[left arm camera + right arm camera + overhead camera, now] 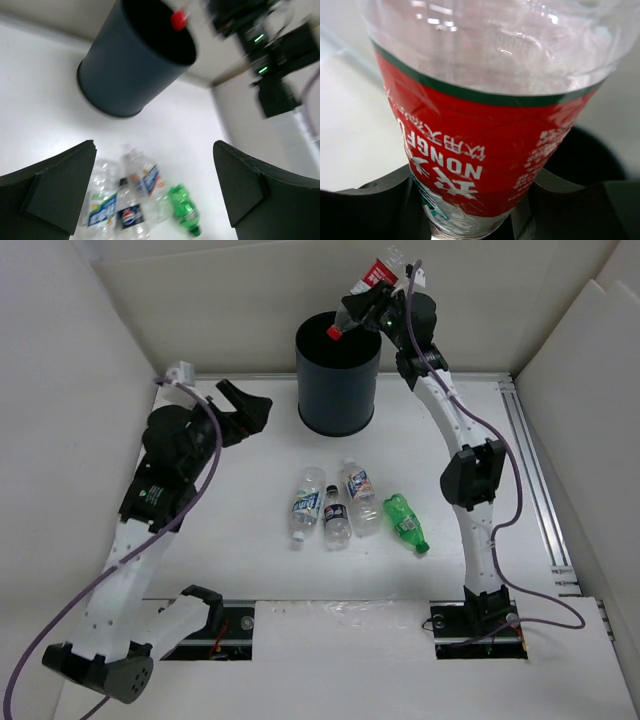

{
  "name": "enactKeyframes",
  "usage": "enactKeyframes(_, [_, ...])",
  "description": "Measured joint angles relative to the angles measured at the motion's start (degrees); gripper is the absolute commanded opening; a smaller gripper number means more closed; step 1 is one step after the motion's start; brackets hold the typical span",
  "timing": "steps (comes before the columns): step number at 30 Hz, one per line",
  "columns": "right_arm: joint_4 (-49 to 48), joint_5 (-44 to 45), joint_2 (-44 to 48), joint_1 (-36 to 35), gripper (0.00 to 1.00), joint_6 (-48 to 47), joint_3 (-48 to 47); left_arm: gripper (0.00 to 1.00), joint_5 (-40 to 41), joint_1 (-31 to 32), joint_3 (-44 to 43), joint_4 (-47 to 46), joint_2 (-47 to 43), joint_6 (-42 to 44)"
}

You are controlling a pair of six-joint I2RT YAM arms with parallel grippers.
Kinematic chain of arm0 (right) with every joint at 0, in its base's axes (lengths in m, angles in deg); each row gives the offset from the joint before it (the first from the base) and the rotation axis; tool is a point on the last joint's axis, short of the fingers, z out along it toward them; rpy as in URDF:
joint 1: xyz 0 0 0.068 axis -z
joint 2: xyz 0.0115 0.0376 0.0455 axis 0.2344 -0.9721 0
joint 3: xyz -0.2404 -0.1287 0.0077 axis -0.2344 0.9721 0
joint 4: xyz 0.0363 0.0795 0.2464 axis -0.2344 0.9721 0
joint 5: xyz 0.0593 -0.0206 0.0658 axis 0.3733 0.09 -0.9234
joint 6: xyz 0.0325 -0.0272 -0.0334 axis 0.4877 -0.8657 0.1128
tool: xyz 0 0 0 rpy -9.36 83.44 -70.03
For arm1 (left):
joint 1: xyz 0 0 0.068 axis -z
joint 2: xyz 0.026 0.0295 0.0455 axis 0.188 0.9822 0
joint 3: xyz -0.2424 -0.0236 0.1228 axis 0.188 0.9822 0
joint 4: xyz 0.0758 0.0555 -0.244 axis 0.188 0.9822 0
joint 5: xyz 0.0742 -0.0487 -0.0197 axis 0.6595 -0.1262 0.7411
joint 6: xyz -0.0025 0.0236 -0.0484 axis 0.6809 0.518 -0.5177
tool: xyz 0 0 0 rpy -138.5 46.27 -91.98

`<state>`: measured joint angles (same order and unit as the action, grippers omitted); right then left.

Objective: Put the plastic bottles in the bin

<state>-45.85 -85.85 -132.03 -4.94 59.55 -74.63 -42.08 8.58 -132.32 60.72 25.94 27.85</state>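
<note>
My left gripper moves to the right in the top view next and lowers onto the lying clear bottle's far end (313,478) (107,167), since that bottle lies closest.
My right gripper (385,302) is shut on the clear bottle with the red label (366,290) and holds it tilted, red cap down, over the rim of the dark bin (338,375). In the right wrist view the red label (480,150) fills the frame between my fingers. Three clear bottles (337,508) and a green bottle (405,522) lie side by side on the table in front of the bin. My left gripper (245,408) is open and empty, left of the bin. The left wrist view shows the bin (132,62) and the lying bottles (142,200).
White walls enclose the table on the left, back and right. A metal rail (535,485) runs along the right edge. The arm bases sit at the near edge.
</note>
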Motion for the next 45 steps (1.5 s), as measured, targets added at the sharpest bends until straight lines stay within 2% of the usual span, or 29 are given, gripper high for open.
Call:
enactKeyframes(1, [1.46,1.95,-2.32,0.02,0.03,-1.27,-3.45,1.00,-0.22,0.00,1.38,0.07,1.07,0.52])
enactKeyframes(2, [2.36,3.52,-3.89,0.02,0.17,-2.38,-5.77,1.00,-0.39,0.00,2.89,0.20,2.49,1.07])
enactKeyframes(3, [3.34,4.74,-4.72,0.02,0.36,-3.54,-6.64,1.00,-0.50,0.00,4.42,0.42,3.82,1.55])
enactKeyframes(4, [4.24,5.77,-5.09,0.02,0.74,-4.57,-6.73,1.00,-0.61,0.00,5.86,0.94,4.81,1.95])
enactKeyframes(5, [5.22,6.78,-5.38,0.02,1.00,-5.40,-6.73,1.00,-0.70,0.00,6.93,1.51,5.55,2.36])
enactKeyframes(12, [8.02,12.96,-4.83,-0.90,1.00,-13.60,-4.90,1.00,-1.27,0.00,8.63,1.03,6.97,4.66])
enactKeyframes(18, [12.13,17.97,2.54,-3.04,1.00,-17.20,0.17,1.00,-2.71,0.00,9.33,-1.75,13.35,5.57])
enactKeyframes(25, [17.20,30.91,27.65,-9.46,1.00,-18.01,24.17,1.00,-4.59,1.77,10.86,-3.61,28.55,5.01])
enactKeyframes(30, [16.65,30.69,45.38,-15.30,1.00,-16.81,48.43,1.00,-4.28,6.47,11.15,-3.74,35.56,3.58])
enactKeyframes(34, [16.85,29.46,51.84,-16.20,1.00,-15.21,60.57,1.00,-3.39,7.78,11.15,-4.35,38.56,2.56])
enactKeyframes(38, [17.62,29.14,54.31,-17.46,1.00,-14.51,66.01,1.00,-2.21,8.13,10.73,-5.84,43.17,1.22])
enactKeyframes(42, [17.88,28.57,57.22,-18.73,1.00,-14.27,68.15,0.90,2.36,11.04,7.23,-5.33,49.42,0.31])
enactKeyframes(43, [17.59,28.46,57.99,-18.78,1.00,-14.25,68.39,0.85,2.89,11.58,6.29,-5.66,49.79,-0.09])
enactKeyframes(44, [17.59,28.46,58.84,-18.86,1.00,-14.23,68.65,0.72,3.91,12.11,5.62,-5.73,50.36,-0.81])
enactKeyframes(45, [17.55,28.41,59.65,-18.97,1.00,-14.14,68.87,0.65,4.90,12.55,5.38,-5.73,50.80,-1.60])
